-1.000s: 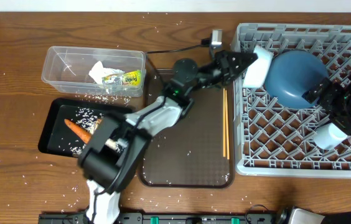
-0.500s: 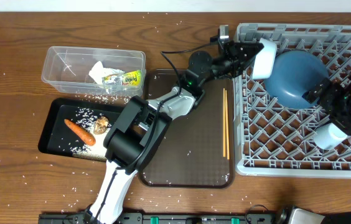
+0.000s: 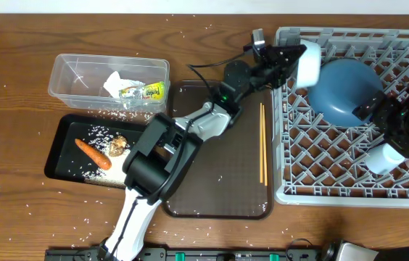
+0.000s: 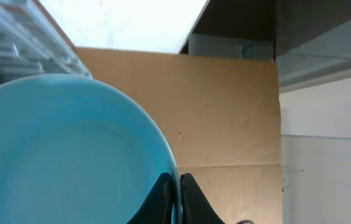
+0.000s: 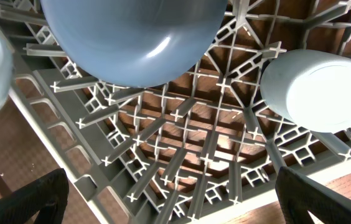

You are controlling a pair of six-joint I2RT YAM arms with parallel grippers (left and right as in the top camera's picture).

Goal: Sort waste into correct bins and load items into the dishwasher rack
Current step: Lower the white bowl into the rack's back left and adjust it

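Note:
My left gripper moves the blue-lined cup (image 3: pixel 308 64) toward the blue bowl (image 3: pixel 346 90) and slightly back next, onto the rack's free wires beside the blue bowl.
My left gripper (image 3: pixel 291 56) is shut on the rim of the blue-lined cup (image 3: pixel 308 64), holding it over the far left corner of the grey dishwasher rack (image 3: pixel 335 167). In the left wrist view the fingers (image 4: pixel 178 182) pinch the cup's light blue rim (image 4: pixel 70 149). The blue bowl (image 3: pixel 346 90) lies dome-up in the rack and also shows in the right wrist view (image 5: pixel 132 37). My right gripper (image 3: pixel 400 123) is open and empty above the rack (image 5: pixel 182 205), beside a white cup (image 5: pixel 318 87). The chopsticks (image 3: pixel 262 145) lie on the brown tray.
The clear tub (image 3: pixel 74 72) holds the tissue (image 3: pixel 114 81) and the wrapper (image 3: pixel 146 91). The black tray (image 3: pixel 63 138) holds the carrot (image 3: pixel 92 152), the brown lump (image 3: pixel 119 145) and rice. The brown serving tray (image 3: pixel 219 181) lies mid-table. Rice grains dot the table.
My left gripper has carried the cup right and a little away, from the rack's left edge to above its far left corner. The right arm has not moved.

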